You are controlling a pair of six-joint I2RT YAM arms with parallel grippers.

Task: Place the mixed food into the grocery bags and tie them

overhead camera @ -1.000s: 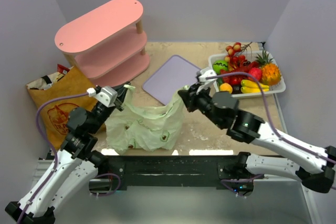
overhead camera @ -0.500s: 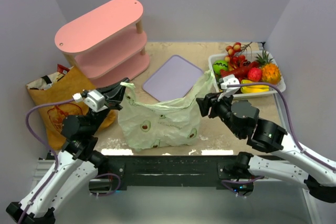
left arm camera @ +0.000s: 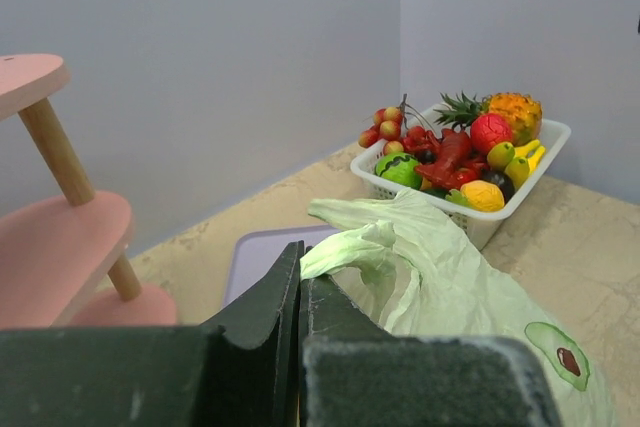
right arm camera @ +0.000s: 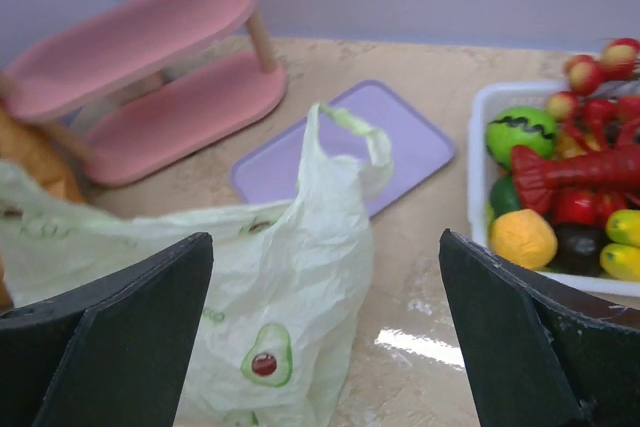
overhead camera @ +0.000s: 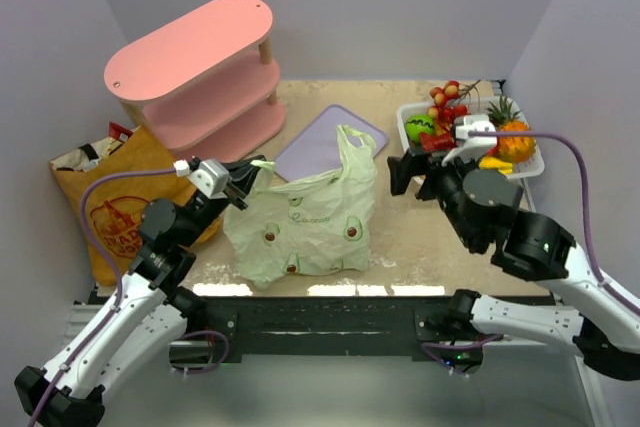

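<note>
The round red fruit is next for my right gripper, which swings outward over the white basket and down onto it, since the fruit lies to the gripper's right in the top view.
The pale-green plastic grocery bag point(overhead camera: 300, 225) with avocado prints slumps on the table between the arms. My left gripper point(overhead camera: 246, 177) is shut on its left handle point(left arm camera: 362, 246), pinched at the fingertips of the left gripper point(left arm camera: 300, 259). The bag's right handle point(overhead camera: 355, 144) stands up free. My right gripper point(overhead camera: 400, 173) is open, just right of that handle and apart from it; in the right wrist view the right gripper point(right arm camera: 325, 247) has the bag point(right arm camera: 285, 292) ahead of its wide jaws. The brown paper bag point(overhead camera: 112, 209) stands at the left with a red packet edge point(overhead camera: 118, 131) poking out. The plastic bag's contents are hidden.
A pink three-tier shelf point(overhead camera: 195, 67) stands at the back left. A purple mat point(overhead camera: 318, 142) lies behind the plastic bag. A white basket point(overhead camera: 520, 169) of toy fruit sits at the back right, close behind the right gripper.
My right gripper opened, let go of the bag's right handle and drew back to the right. The bag slumped, its right handle now standing free. The left gripper kept hold of its handle.
</note>
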